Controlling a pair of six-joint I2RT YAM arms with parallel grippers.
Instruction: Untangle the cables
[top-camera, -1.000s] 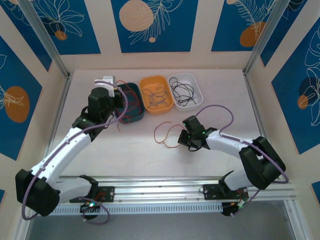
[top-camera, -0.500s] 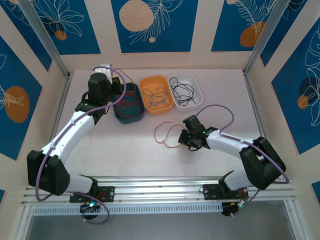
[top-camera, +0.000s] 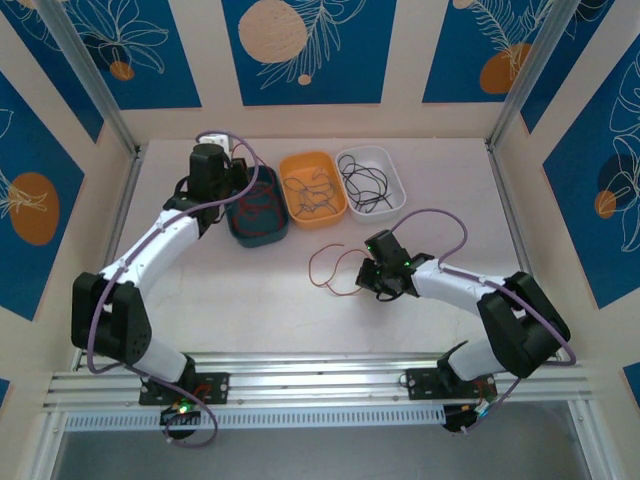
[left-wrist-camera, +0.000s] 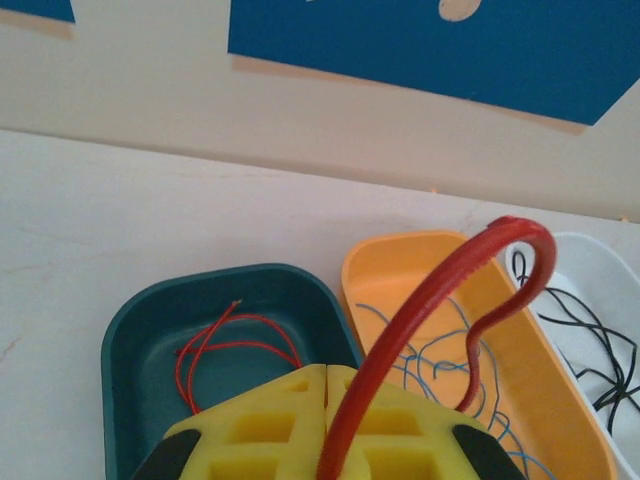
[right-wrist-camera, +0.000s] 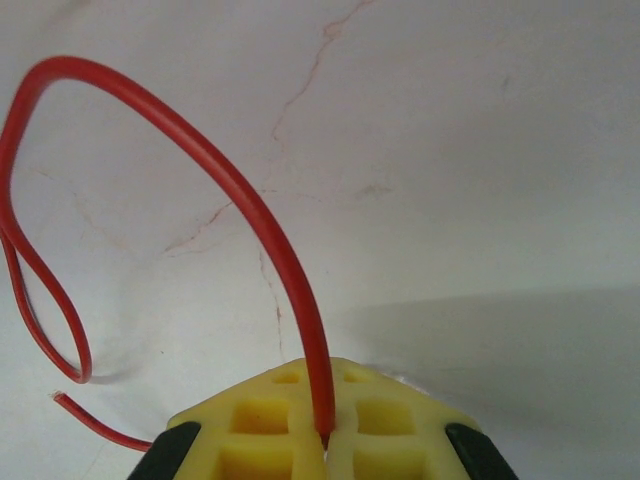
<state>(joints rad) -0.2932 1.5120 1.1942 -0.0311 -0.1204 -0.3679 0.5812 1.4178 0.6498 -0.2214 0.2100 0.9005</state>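
Observation:
More red cable already lies in the teal tray, so my left gripper should tilt downward and lower into the tray to release the red cable.
The cables are thin wires. My left gripper (top-camera: 238, 190) hangs over the left side of the teal tray (top-camera: 270, 232). Its yellow jaws are shut on a red cable (left-wrist-camera: 440, 290), which arcs up from the left gripper (left-wrist-camera: 328, 375) and curls back down over the orange tray (left-wrist-camera: 380, 262). More red cable (left-wrist-camera: 235, 345) lies inside the teal tray (left-wrist-camera: 140, 340). My right gripper (top-camera: 374, 277) rests low at mid-table, shut on another red cable (top-camera: 328, 267) that loops out to its left. The right wrist view has that red cable (right-wrist-camera: 190, 150) running into the closed right gripper (right-wrist-camera: 320, 385).
The orange tray (top-camera: 340, 206) holds thin blue wires, and the white tray (top-camera: 398, 192) beside it holds black wires (top-camera: 365, 184). All three trays stand in a row at the back. Side walls and metal posts frame the table.
My left arm has swung back and to the right, carrying its red cable over the teal tray. The right arm and its cable have stayed put.

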